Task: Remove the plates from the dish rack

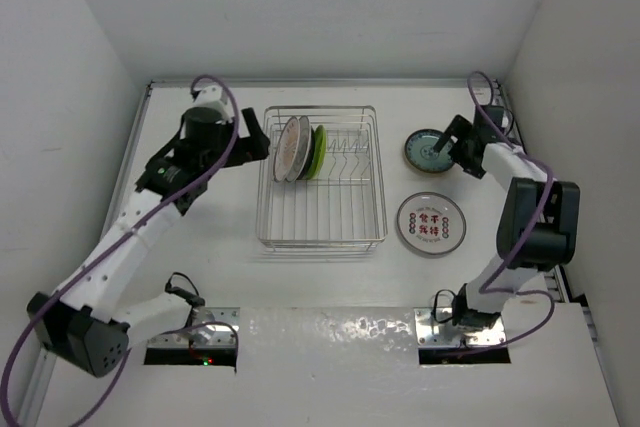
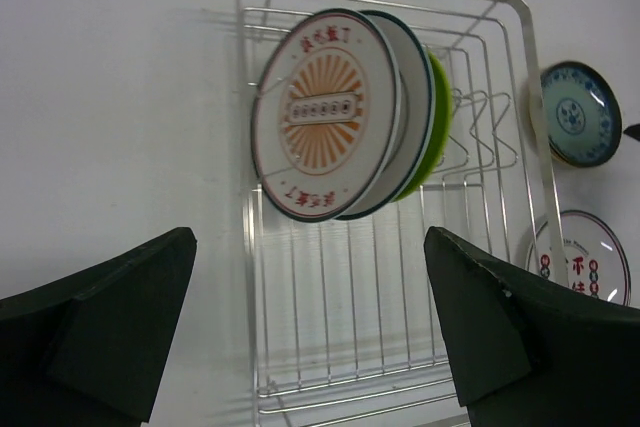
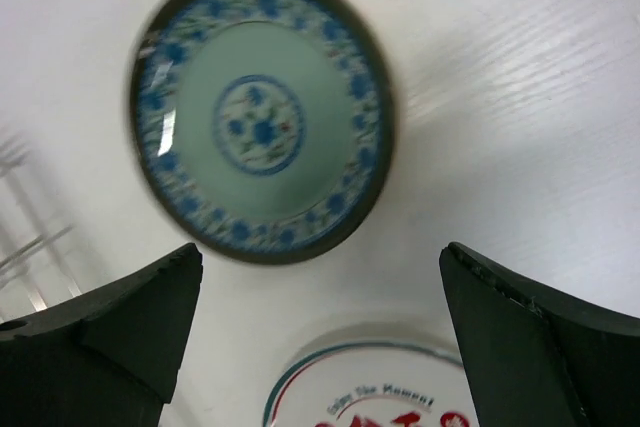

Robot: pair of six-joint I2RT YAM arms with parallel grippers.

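The left gripper will next go down and over the rack, its fingers on both sides of that plate's upper rim (image 1: 281, 177) (image 2: 317, 215), because the patterned plate is the nearest one.
The silver wire dish rack (image 1: 320, 244) stands mid-table and holds three plates upright at its far left: a yellow-gold patterned one (image 1: 290, 147), a pale white one (image 1: 302, 149) and a lime green one (image 1: 318, 151). My left gripper (image 1: 258, 137) is open and empty just left of the rack, facing the patterned plate (image 2: 325, 112); the rack (image 2: 247, 277) lies beyond its fingers. The blue-centred plate (image 1: 429, 151) and the white plate with red marks (image 1: 431, 223) lie flat on the table right of the rack. My right gripper (image 1: 458, 147) is open and empty beside the blue plate (image 3: 262, 112).
White walls close the table at the back and on both sides. Empty upright tines (image 1: 345, 152) fill the right part of the rack. The arm bases and their mounting plates (image 1: 465, 332) sit at the near edge.
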